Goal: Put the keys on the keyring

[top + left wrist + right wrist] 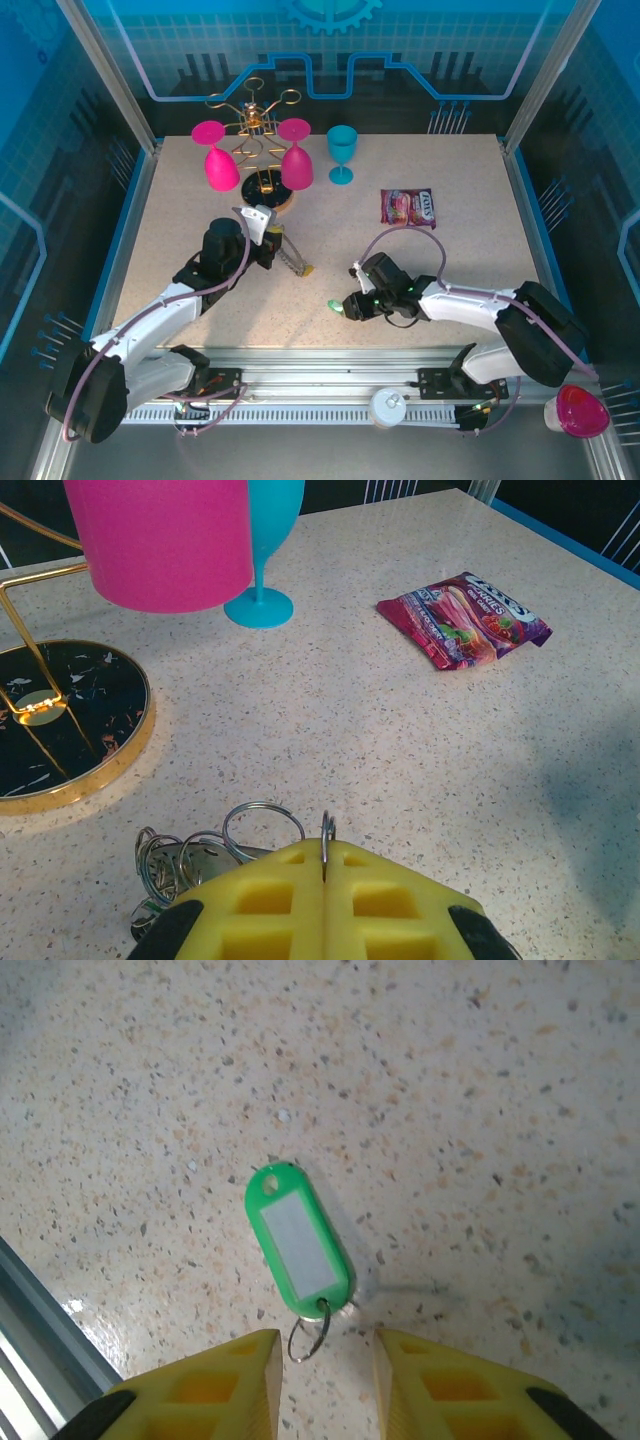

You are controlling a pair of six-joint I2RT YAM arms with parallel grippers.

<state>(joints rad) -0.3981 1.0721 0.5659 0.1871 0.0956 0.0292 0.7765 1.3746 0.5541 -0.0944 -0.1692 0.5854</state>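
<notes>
The robot should next lower its right gripper over the small split ring (310,1340) at the green key's end, then close the gripper on the ring.
My left gripper (326,852) is shut, its yellow pads pinching the thin metal keyring (327,825) edge-on well above the table. A bunch of smaller metal rings (165,865) hangs at its left side. In the top view the left gripper (266,228) is left of centre, with a strip ending in a yellow-orange tip (306,270) hanging below it. A green key (297,1240) tag lies flat on the table, and its small split ring (308,1332) sits between the fingertips of my open right gripper (325,1345). The top view shows the right gripper (347,305) just right of the green key (332,304) tag.
A gold wire rack on a round black base (266,190) holds two pink glasses (219,160) at the back. A teal glass (342,150) stands beside it, and a snack packet (408,207) lies to the right. A pink bowl (580,410) sits off the table's front right.
</notes>
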